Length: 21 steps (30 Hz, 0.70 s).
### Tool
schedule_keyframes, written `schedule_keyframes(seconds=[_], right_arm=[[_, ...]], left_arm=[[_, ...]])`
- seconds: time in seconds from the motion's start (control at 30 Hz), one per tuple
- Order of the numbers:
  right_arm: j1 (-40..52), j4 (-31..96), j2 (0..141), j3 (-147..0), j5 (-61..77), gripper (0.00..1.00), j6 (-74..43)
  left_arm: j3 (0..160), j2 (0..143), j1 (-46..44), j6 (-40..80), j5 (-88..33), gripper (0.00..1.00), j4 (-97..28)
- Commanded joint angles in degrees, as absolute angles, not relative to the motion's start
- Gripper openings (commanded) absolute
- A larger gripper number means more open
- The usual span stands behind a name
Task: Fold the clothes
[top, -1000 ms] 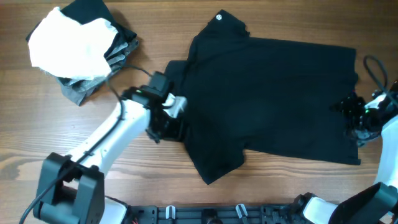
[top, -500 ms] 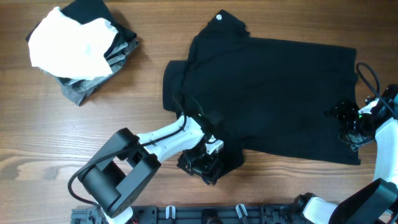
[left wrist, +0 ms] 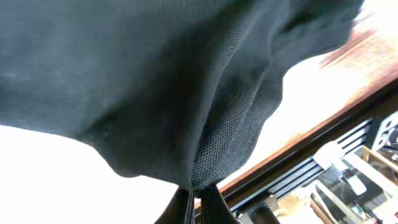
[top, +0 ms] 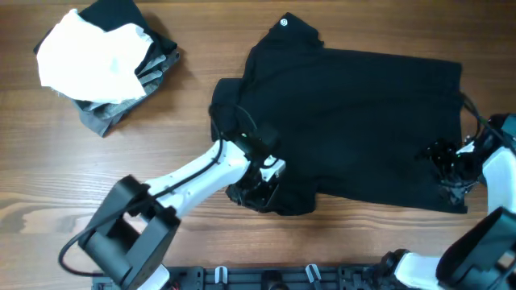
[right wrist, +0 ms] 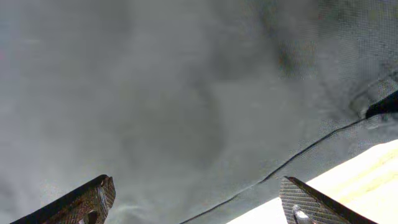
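Observation:
My left gripper lifts its pinched corner next, carries it outward and lowers it onto the shirt's body (top: 279,118) to release it, since the shirt still lies spread unfolded.
A black t-shirt (top: 355,121) lies spread flat over the middle and right of the wooden table. My left gripper (top: 256,192) sits at its lower-left sleeve, shut on a bunched fold of the fabric. In the left wrist view the black cloth (left wrist: 155,81) hangs from the closed left gripper (left wrist: 198,194), pinched between the jaws. My right gripper (top: 446,165) hovers open over the shirt's right hem. In the right wrist view the right gripper (right wrist: 199,202) has its fingers wide apart above the shirt fabric (right wrist: 186,93), holding nothing.
A pile of clothes (top: 97,60) lies at the back left, a white garment on top of grey and black ones. A black rail (top: 266,278) runs along the table's front edge. Bare wood (top: 97,161) lies left of the shirt.
My left gripper went from the shirt's left edge to the lower-left sleeve, shut on it and drew it up slightly. The right gripper edged left over the hem, still open.

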<state>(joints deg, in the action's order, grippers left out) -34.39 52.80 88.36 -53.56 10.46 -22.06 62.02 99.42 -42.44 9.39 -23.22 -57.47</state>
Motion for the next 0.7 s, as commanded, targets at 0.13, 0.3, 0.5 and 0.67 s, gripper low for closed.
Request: schedule_keyframes(seconds=[0.13, 0.3, 0.5, 0.67], right_arm=[[-49.01, 52.23, 96.18, -52.8, 6.79, 0.75, -24.38], [-54.98, 49.95, 96.16, -52.82, 6.72, 0.66, -24.1], [-54.98, 46.76, 96.18, -52.8, 4.19, 0.5, -27.09], [-54.98, 46.02, 96.18, -51.83, 3.75, 0.48, -27.11]], left_arm=[[63.9, 92.33, -42.13, 9.72, -20.93, 0.04, -57.12], [63.94, 92.33, -42.15, 9.69, -20.93, 0.04, -57.32], [64.01, 92.33, -42.15, 9.72, -20.93, 0.04, -57.91], [64.01, 92.33, -42.15, 9.72, -20.93, 0.04, -57.91]])
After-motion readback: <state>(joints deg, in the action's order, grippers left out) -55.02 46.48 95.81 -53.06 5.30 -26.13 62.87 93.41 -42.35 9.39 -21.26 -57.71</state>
